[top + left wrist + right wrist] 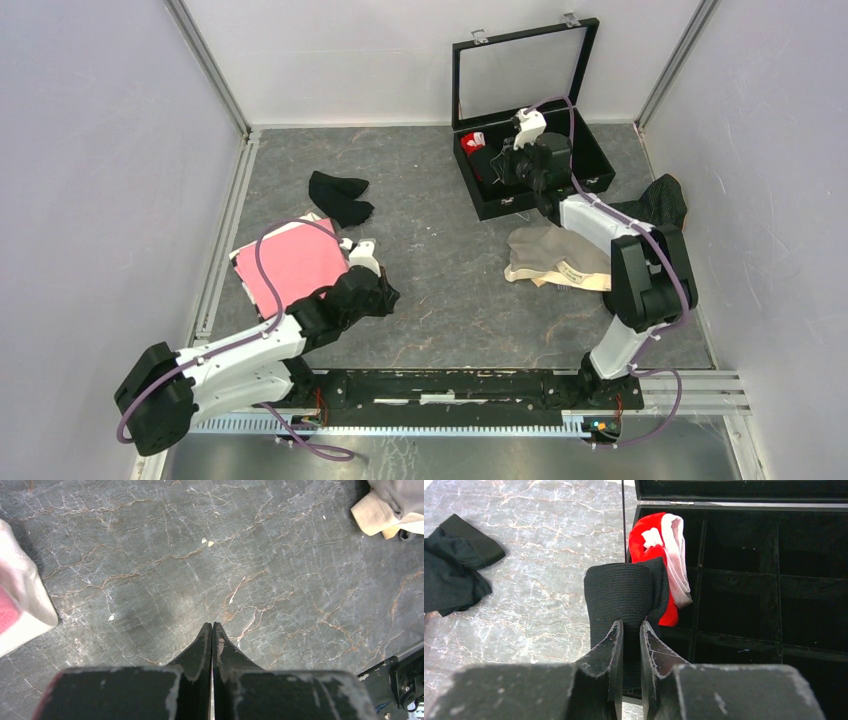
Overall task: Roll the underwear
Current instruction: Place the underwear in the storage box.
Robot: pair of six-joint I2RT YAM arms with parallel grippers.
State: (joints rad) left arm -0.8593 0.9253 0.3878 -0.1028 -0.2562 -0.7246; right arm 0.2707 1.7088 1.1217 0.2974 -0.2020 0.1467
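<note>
I need to pull my right gripper back a little, bring the roll down into the empty section of the case next to the red underwear (pixel 490 198) (pixel 677 642) and let it go.
My right gripper (pixel 631 630) is shut on a rolled black underwear (pixel 624 597) at the left edge of the open black case (pixel 774 580). The roll touches a red and white underwear (pixel 664 540) that sits in a left compartment. From above, the right gripper (pixel 505 168) hangs over the case's (pixel 590 165) left side. My left gripper (pixel 212 626) is shut and empty over bare table, just right of the flat pink underwear (pixel 290 265). Another black underwear (pixel 338 197) lies loose on the table. A beige one (pixel 550 258) and a dark one (pixel 655 205) lie by the right arm.
The case's glass lid (pixel 520 70) stands upright against the back wall. Grey walls with metal rails (pixel 215 260) close in the marbled table on the left, back and right. The right arm's base (pixel 561 391) stands on the front rail.
</note>
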